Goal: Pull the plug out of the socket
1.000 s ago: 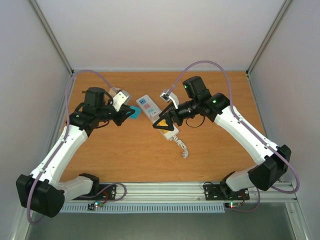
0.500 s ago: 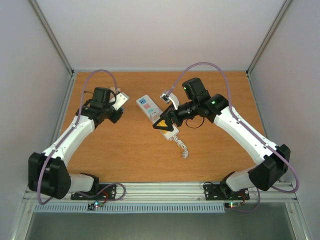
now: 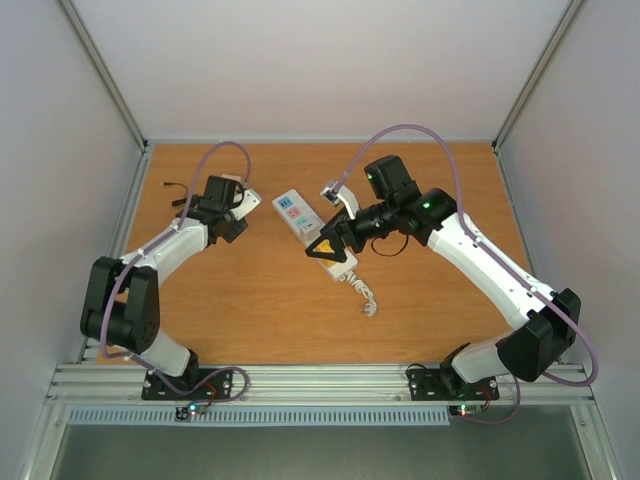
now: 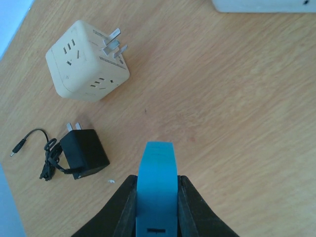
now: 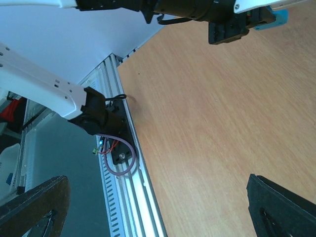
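My left gripper moves down next toward the clear patch of bare wood [image 4: 127,160] beside the black charger below it and releases the blue plug [image 4: 156,173].
The socket, a long white power strip [image 3: 300,217] with blue and red outlets, lies slantwise mid-table, its short cord [image 3: 364,294] trailing toward me. Its edge shows at the top right of the left wrist view [image 4: 261,5]. My left gripper [image 4: 156,197] is shut on a blue plug [image 4: 156,173], held above bare wood left of the strip. In the top view the left gripper [image 3: 232,226] hides the plug. My right gripper [image 3: 330,246] is wide open over the strip's near half. In the right wrist view [image 5: 155,197] its fingers frame bare wood, and the plug [image 5: 276,19] shows far off.
A beige cube adapter [image 4: 88,61] with bare prongs and a black charger [image 4: 85,154] with a thin cable lie on the wood near the left gripper. The cable end [image 3: 170,185] lies near the table's left edge. The aluminium rail [image 5: 128,187] runs along the near edge.
My left arm has drawn back to the left, away from the power strip, carrying the blue plug with it. The right gripper has stayed open over the strip.
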Robot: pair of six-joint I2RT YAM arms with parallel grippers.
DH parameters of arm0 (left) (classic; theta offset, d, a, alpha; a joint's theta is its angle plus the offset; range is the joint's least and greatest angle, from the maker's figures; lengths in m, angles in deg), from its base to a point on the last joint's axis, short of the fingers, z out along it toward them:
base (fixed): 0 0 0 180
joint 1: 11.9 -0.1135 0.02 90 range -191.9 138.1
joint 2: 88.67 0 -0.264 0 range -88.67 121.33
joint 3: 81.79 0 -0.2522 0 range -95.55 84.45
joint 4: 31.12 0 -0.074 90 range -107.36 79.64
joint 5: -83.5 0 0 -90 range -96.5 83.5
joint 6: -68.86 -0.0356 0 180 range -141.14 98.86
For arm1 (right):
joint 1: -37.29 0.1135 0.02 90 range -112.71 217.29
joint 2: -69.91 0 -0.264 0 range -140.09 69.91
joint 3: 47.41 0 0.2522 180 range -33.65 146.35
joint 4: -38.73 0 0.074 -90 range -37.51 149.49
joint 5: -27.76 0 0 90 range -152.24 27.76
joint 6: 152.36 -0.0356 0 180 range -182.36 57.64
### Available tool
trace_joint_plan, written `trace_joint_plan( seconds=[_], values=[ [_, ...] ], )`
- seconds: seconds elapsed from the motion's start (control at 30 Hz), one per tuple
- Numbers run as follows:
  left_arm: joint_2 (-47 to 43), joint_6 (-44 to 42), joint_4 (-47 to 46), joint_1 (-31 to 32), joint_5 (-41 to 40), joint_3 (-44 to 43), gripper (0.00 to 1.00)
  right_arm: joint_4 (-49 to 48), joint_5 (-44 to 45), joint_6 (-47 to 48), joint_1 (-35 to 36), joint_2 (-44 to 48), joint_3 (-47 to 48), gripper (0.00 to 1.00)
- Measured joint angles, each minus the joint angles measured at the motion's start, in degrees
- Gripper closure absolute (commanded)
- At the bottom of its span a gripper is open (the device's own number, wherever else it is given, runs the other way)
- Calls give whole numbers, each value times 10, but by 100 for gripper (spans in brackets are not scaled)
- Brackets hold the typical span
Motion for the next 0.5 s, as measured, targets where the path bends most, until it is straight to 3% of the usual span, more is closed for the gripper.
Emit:
trace_joint_plan(
  seconds=[0.5],
  values=[
    [101,-51,-97,0,-95,0,99,0,4,0,0,0,-7,1]
  ],
)
